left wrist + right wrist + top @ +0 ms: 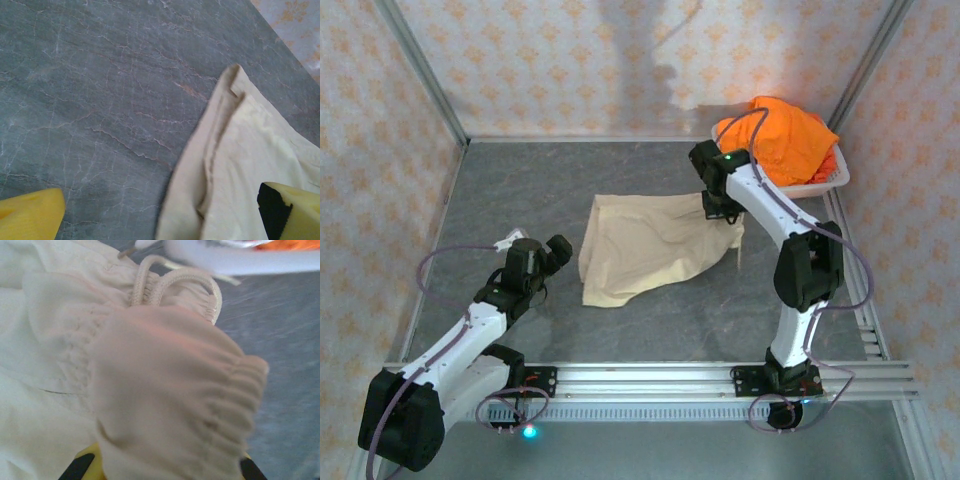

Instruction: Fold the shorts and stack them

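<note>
Next, my right gripper draws the shorts' bunched waistband a little back toward the metal bar, lower over the tabletop (730, 258) at the right end of the shorts, and releases it, as the basket stands close.
The pale beige shorts (650, 245) lie spread and wrinkled on the grey table's middle. My right gripper (723, 210) is shut on their far right corner; in the right wrist view the bunched elastic waistband (170, 390) fills the gap between the yellow fingers (87, 460), with the drawstring (175, 280) looped just beyond. My left gripper (563, 250) hangs open beside the shorts' left edge. The left wrist view has its yellow fingers (30, 215) wide apart, with the hemmed beige edge (225, 165) lying between them, untouched. Bright orange shorts (785, 135) are heaped in the basket.
A white mesh basket (832, 180) stands at the far right corner, its rim (240, 260) just beyond my right gripper. Bare grey table (520, 190) stretches left of the beige shorts. Patterned walls close in on three sides, and a metal rail (650, 375) runs along the near edge.
</note>
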Controlling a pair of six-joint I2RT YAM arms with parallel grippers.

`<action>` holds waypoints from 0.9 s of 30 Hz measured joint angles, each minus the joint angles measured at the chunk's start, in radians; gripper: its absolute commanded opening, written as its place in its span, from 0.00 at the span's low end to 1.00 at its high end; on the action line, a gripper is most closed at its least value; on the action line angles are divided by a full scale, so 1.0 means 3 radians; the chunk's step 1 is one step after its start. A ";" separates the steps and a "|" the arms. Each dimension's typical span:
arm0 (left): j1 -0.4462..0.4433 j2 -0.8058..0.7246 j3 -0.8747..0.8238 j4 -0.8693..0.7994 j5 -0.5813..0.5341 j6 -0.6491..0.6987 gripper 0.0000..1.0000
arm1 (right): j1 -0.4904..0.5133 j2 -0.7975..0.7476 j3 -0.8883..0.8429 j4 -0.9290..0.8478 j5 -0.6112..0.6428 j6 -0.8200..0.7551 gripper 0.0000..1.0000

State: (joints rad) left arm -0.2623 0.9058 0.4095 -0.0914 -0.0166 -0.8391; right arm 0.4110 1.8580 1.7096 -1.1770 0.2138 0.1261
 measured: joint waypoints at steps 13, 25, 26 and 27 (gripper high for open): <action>0.0000 0.0047 0.0033 0.0015 0.0072 -0.0034 1.00 | 0.0342 0.0004 0.0214 -0.0364 0.0164 -0.0075 0.00; -0.1039 0.1268 0.1219 0.0394 0.0317 -0.0261 1.00 | -0.0334 -0.0175 -0.0665 -0.0079 -0.0149 -0.0051 0.01; -0.1139 0.1415 0.1344 0.0458 0.0326 -0.0282 1.00 | -0.0347 -0.0186 -0.0671 -0.0062 -0.0173 -0.0051 0.01; -0.1235 0.1586 0.1474 0.0535 0.0352 -0.0312 1.00 | -0.0356 -0.0195 -0.0675 -0.0046 -0.0197 -0.0051 0.02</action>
State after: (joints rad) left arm -0.6327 1.3815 0.8516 0.0692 0.0891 -0.9325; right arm 0.3042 1.7996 1.5070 -1.1908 0.1547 0.1108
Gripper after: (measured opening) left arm 0.998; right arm 0.082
